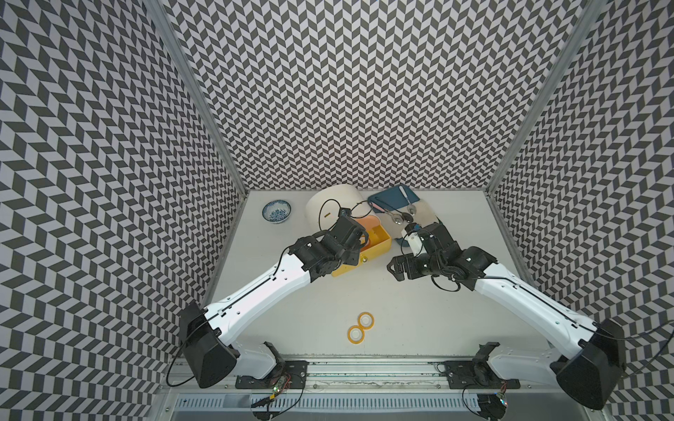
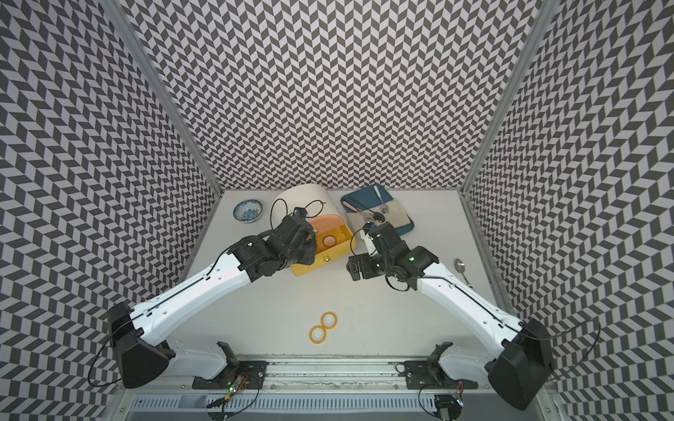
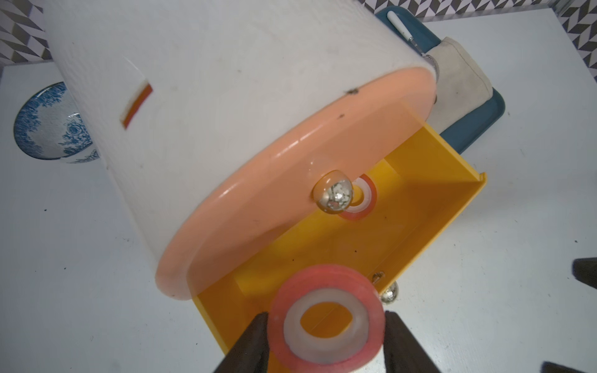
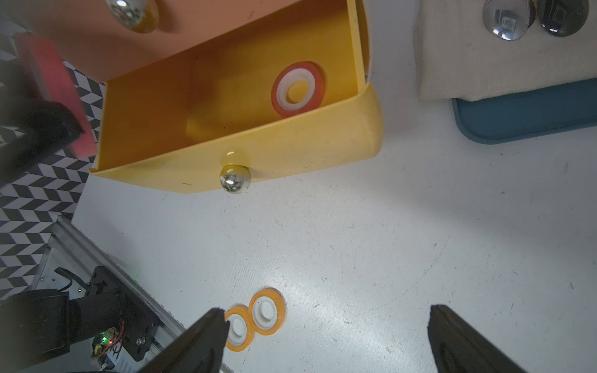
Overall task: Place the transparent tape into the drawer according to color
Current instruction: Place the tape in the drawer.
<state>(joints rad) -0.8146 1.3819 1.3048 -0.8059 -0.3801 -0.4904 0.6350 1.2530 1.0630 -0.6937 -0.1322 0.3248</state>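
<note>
My left gripper should next go down a little and release the pink-red ring into the drawer's empty end (image 3: 260, 287), which is below the fingers and clear of the other ring.
My left gripper (image 3: 326, 319) is shut on a pink-red transparent tape ring (image 3: 323, 277), holding it above the near end of the open yellow drawer (image 3: 436, 193). A second pink-red ring (image 4: 297, 88) lies flat inside that drawer (image 2: 339, 251). Two yellow-orange rings (image 1: 365, 320) (image 1: 356, 334) lie touching each other on the table near its front edge. My right gripper (image 4: 326, 316) hangs open and empty to the right of the drawer, with both yellow-orange rings (image 4: 239, 327) beside a fingertip in the right wrist view.
The drawer comes out of a white cabinet (image 1: 328, 207) whose peach upper drawer front (image 3: 258, 193) is shut. A blue-patterned bowl (image 1: 276, 211) stands back left. A blue tray (image 1: 386, 198) with cloth and spoons lies back right. A loose spoon (image 2: 461, 269) lies at the right wall.
</note>
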